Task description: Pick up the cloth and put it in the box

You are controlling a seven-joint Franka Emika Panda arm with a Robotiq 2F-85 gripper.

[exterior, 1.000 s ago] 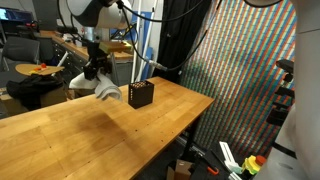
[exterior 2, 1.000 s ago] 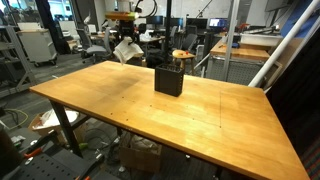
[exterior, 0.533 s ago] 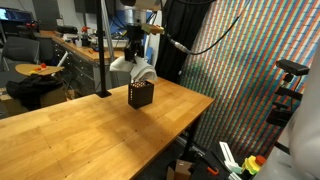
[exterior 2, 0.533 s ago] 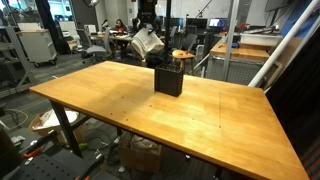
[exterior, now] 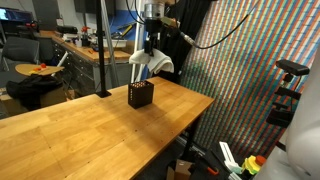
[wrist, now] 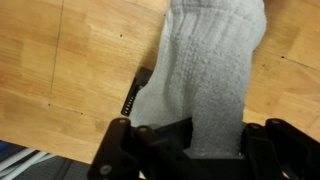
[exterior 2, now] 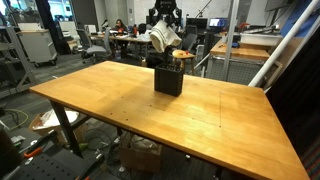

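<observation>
The cloth still hangs in the air above the box's rim. My gripper will next move down toward the open top of the box (exterior: 141, 95) and let go of the cloth there.
A grey-white cloth (exterior: 152, 61) hangs from my gripper (exterior: 150, 47), which is shut on its top. In both exterior views it hangs above and a little behind the small dark box (exterior: 141, 95), also seen in the exterior view (exterior 2: 168, 80) with the cloth (exterior 2: 165, 39) over it. In the wrist view the cloth (wrist: 205, 75) fills the space between the black fingers of my gripper (wrist: 192, 142). A dark edge of the box (wrist: 136, 93) shows beside the cloth.
The box stands on a long wooden table (exterior: 80, 135), near its far edge. A black pole (exterior: 102, 50) rises at the table's back. Desks, chairs and equipment crowd the room behind (exterior 2: 60, 40). A patterned screen (exterior: 240, 70) stands beside the table.
The arm has carried the cloth across the back of the table, from well to one side of the box to above it, and lifted it higher.
</observation>
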